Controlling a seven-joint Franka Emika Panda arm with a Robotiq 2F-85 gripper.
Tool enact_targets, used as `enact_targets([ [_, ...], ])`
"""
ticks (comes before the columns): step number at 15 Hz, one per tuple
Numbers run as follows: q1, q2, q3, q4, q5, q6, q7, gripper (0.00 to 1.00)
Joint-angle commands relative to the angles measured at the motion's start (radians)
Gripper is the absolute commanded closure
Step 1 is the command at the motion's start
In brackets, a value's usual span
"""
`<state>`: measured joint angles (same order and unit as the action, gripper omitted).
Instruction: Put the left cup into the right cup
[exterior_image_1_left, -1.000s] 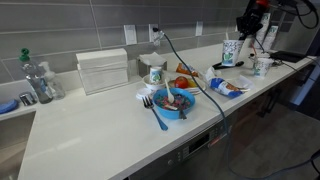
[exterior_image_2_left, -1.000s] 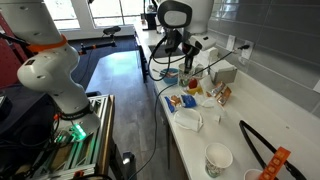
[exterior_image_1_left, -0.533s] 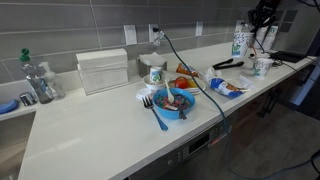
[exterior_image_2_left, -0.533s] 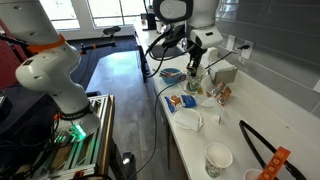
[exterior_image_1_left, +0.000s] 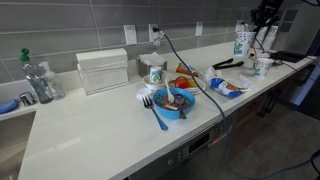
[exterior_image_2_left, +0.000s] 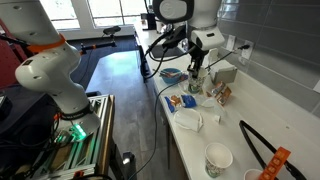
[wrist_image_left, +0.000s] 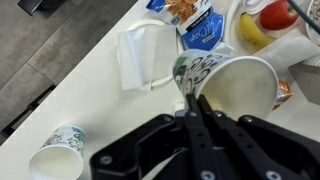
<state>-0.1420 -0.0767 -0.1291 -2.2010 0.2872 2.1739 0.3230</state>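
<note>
I will swing my gripper over the standing cup's opening, which faces up below my gripper and to its left in the wrist view, then lower the held cup and let it go.
My gripper is shut on the rim of the left cup, a white cup with blue-teal print. It holds the cup in the air above the counter, tilted so I see its open inside. The held cup shows in both exterior views below the gripper. The right cup, white with faint print, stands upright on the counter at the lower left of the wrist view. It also shows in both exterior views.
Black tongs lie near the right cup. A folded white cloth, a blue snack bag and fruit lie below the gripper. A blue bowl, a dark-rimmed cup and a white box stand further along the counter.
Over the last second the gripper has lifted the left cup a little higher and carried it a little towards the right cup. In the last half second it has hardly moved.
</note>
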Motion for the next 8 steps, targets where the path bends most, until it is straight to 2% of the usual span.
enact_targets([
  [1,-0.046,0.011,-0.053,0.013,0.012,0.007,-0.008,0.99],
  [4,-0.087,0.013,-0.102,0.014,0.031,0.011,-0.008,0.99],
  [8,-0.131,0.021,-0.148,0.001,0.05,0.082,0.015,0.99],
])
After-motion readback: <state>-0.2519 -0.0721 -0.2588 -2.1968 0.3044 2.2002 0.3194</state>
